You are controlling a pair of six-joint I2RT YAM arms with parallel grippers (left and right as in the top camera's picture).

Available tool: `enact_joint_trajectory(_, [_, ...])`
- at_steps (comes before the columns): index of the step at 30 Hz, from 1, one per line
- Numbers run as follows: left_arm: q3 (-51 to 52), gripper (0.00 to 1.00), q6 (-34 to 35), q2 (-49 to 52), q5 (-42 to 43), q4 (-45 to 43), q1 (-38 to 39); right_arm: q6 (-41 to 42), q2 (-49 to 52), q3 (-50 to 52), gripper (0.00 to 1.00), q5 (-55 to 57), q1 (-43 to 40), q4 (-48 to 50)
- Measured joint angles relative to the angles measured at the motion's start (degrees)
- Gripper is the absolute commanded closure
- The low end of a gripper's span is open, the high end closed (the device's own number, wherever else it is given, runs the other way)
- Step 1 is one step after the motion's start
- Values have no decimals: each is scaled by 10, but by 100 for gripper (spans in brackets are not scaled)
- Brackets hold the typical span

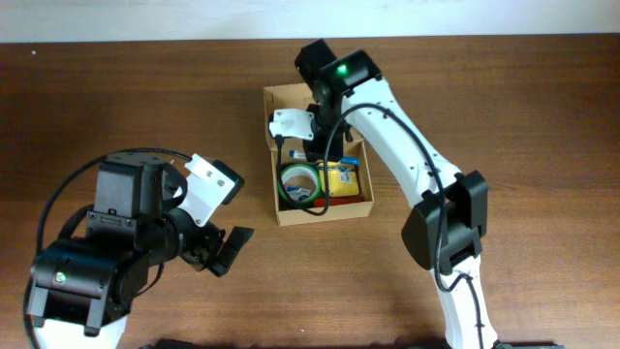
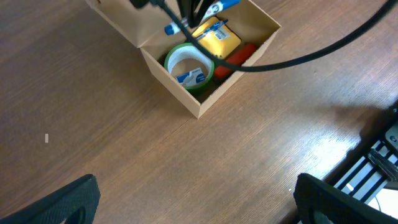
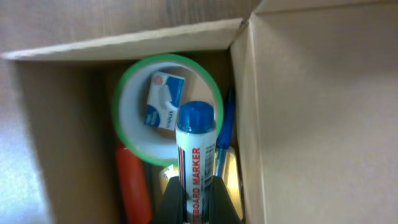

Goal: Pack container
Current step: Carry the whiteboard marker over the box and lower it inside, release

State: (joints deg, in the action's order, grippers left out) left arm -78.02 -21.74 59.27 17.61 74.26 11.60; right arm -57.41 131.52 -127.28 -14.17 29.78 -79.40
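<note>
The marker hangs across the tape roll's rim, so the right gripper will next go down and shift outward toward the container's flap side by the blue pen [image 3: 225, 134].
The tan cardboard container [image 1: 324, 213] stands open at the table's middle, its flap lid [image 1: 289, 98] folded back at the far side. It holds a green tape roll [image 1: 299, 180] with a small blue-and-white box [image 3: 163, 99] inside it, a yellow packet [image 1: 342, 179], a red item [image 3: 132, 183] and a blue pen [image 3: 225, 134]. My right gripper [image 3: 196, 186] hangs over the container, shut on a whiteboard marker [image 3: 196, 146] with a blue cap, pointing down at the tape roll. My left gripper [image 1: 218, 247] is open and empty over bare table, left of the container.
The container also shows in the left wrist view [image 2: 180, 93], far from the left fingers [image 2: 199, 205]. The right arm's black cable [image 2: 280, 59] hangs across the container. The table's edge and a black frame [image 2: 379, 162] are at the right of that view.
</note>
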Motion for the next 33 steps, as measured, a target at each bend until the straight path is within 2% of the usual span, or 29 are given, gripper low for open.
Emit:
enact_joint_trajectory(10, [0,0,0,0,0,0,0,-20,0,39,96,40,1,73])
enact_joint_trajectory(27, [0,1,0,0,0,0,0,-72,0,39,96,42,1,65])
enact_joint_trajectory(28, [0,0,0,0,0,0,0,-73,0,39,94,42,1,64])
enact_joint_trajectory(31, [0,0,0,0,0,0,0,-73,0,39,67,41,1,64])
enact_joint_trajectory(33, [0,0,0,0,0,0,0,-78,0,39,64,37,1,63])
